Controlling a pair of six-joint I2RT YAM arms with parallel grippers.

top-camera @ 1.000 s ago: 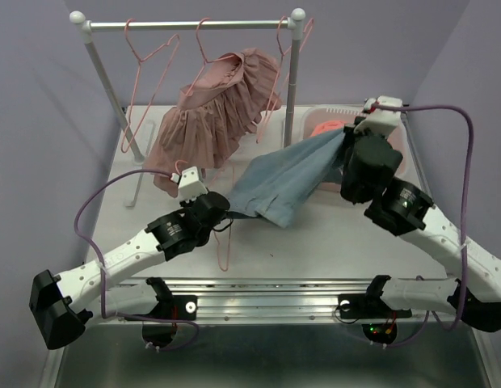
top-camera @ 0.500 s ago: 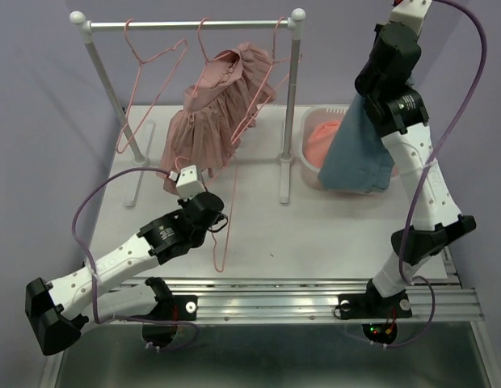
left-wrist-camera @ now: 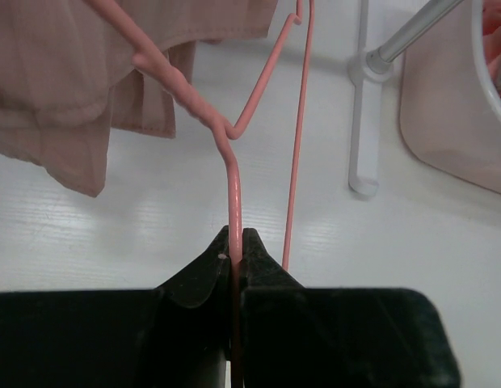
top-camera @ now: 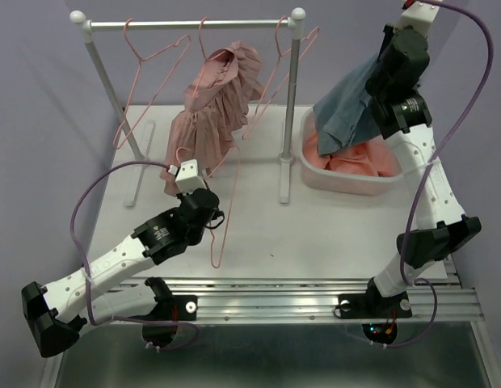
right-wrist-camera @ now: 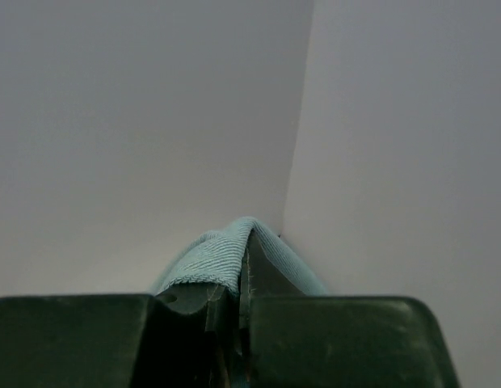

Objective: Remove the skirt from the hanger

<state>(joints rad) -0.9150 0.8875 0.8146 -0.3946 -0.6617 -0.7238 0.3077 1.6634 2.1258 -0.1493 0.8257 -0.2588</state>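
My right gripper goes straight down into the translucent bin point(top-camera: 345, 180) next, tilting downward, and then lets go of the skirt's hem end point(top-camera: 372, 69).
The blue skirt point(top-camera: 347, 109) hangs free of the hanger, dangling high over the bin at the back right. My right gripper point(top-camera: 389, 66) is shut on its hem end; in the right wrist view the ribbed blue cloth point(right-wrist-camera: 214, 259) folds over the closed gripper point(right-wrist-camera: 242, 279). The pink wire hanger point(top-camera: 219, 238) is bare, with its low end near the table front. My left gripper point(top-camera: 218, 217) is shut on it. In the left wrist view the pink wire point(left-wrist-camera: 234, 186) runs straight into the closed gripper point(left-wrist-camera: 237, 242).
A clothes rack point(top-camera: 186, 24) stands at the back with two empty pink hangers point(top-camera: 145, 89) and a dusty-pink ruffled garment point(top-camera: 214, 105). One rack post point(top-camera: 289, 121) stands beside the translucent bin point(top-camera: 347, 179), which holds pink cloth. Purple walls close the back and right.
My right arm swung up and right, pulling the blue skirt off the hanger from over the table to high above the bin. The left gripper kept hold of the hanger, shifting slightly.
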